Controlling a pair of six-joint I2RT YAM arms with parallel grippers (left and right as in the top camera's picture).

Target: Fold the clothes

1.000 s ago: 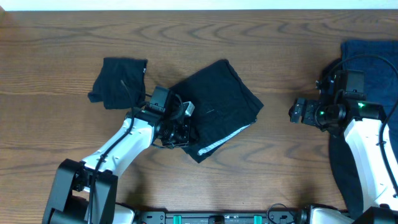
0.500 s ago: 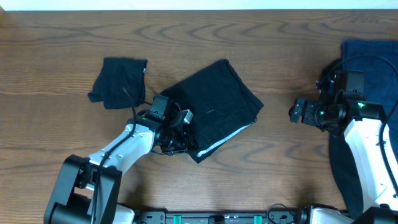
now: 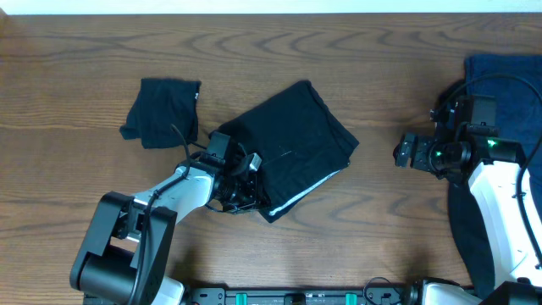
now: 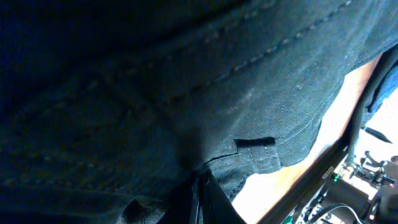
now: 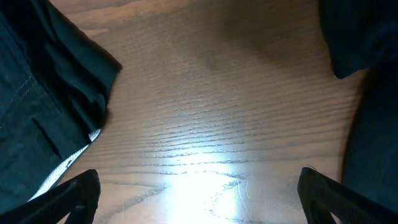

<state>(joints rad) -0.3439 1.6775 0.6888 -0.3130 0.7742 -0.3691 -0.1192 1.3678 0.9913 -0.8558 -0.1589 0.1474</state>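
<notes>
I will next pull the slanted waistband outward with my left gripper, to its left in the overhead view, toward the bare wood, to make the waistband square. Then I will let go.
The clothes lie in three places. A large black garment [image 3: 296, 140] is folded in the middle of the table, with a pale grey-white edge [image 3: 309, 186] at its front. My left gripper [image 3: 244, 182] sits at its front-left edge, shut on the cloth. In the left wrist view the dark cloth [image 4: 155, 93] fills the frame, and the closed gripper [image 4: 202, 199] meets a hem. My right gripper [image 3: 402, 152] hovers open over bare wood to the garment's right. In the right wrist view that gripper [image 5: 202, 199] holds nothing, and the garment [image 5: 43, 93] lies at the left.
A small black garment [image 3: 161, 112] lies crumpled at the left rear. A navy-blue cloth [image 3: 508, 85] lies at the right edge, under my right arm, and shows again as the navy cloth [image 5: 367, 93] in the right wrist view. Bare wooden table [image 3: 381, 76] surrounds the folded garment.
My left arm's elbow has swung farther from the table's front while its gripper stayed at the garment's edge. The garment and the right arm have not moved.
</notes>
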